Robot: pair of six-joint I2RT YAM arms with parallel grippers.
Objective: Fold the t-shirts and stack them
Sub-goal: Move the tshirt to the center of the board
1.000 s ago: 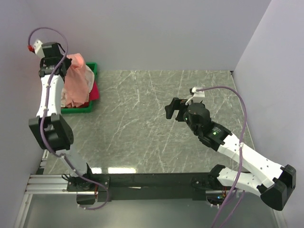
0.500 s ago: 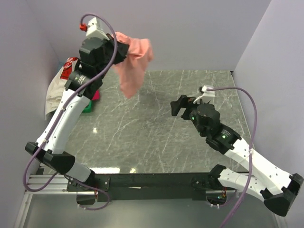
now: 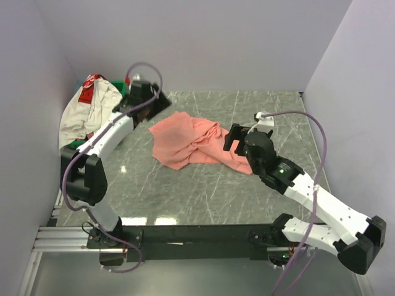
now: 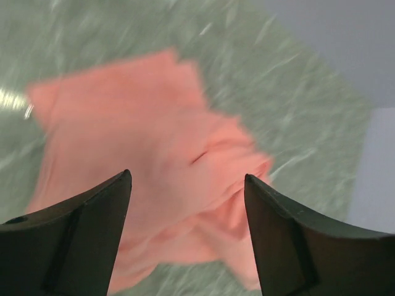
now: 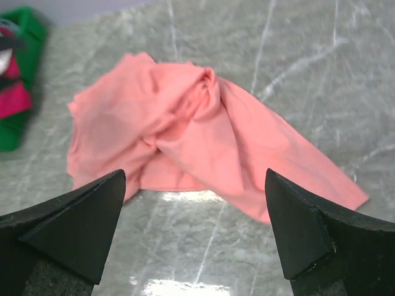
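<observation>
I will next move my left gripper back and down onto the salmon-pink t-shirt's near corner, because that corner sticks out from the crumpled folds onto bare marble.
The salmon-pink t-shirt lies crumpled on the marble table, one end stretching toward the right arm. My left gripper hovers open just above the shirt's far left edge, and in the left wrist view the salmon-pink t-shirt lies free below the left gripper. My right gripper stands open at the shirt's right end, with the salmon-pink t-shirt just ahead of the right gripper. A white t-shirt with a red patch hangs over the tray. The magenta-pink t-shirt shows in the tray.
A green tray sits at the table's far left, mostly under the white shirt; the green tray also shows at the left edge of the right wrist view. Grey walls close in the back and both sides.
The left arm swung the salmon-pink shirt from the tray out over the table and opened, and the shirt now lies on the table. The right gripper moved slightly toward it.
</observation>
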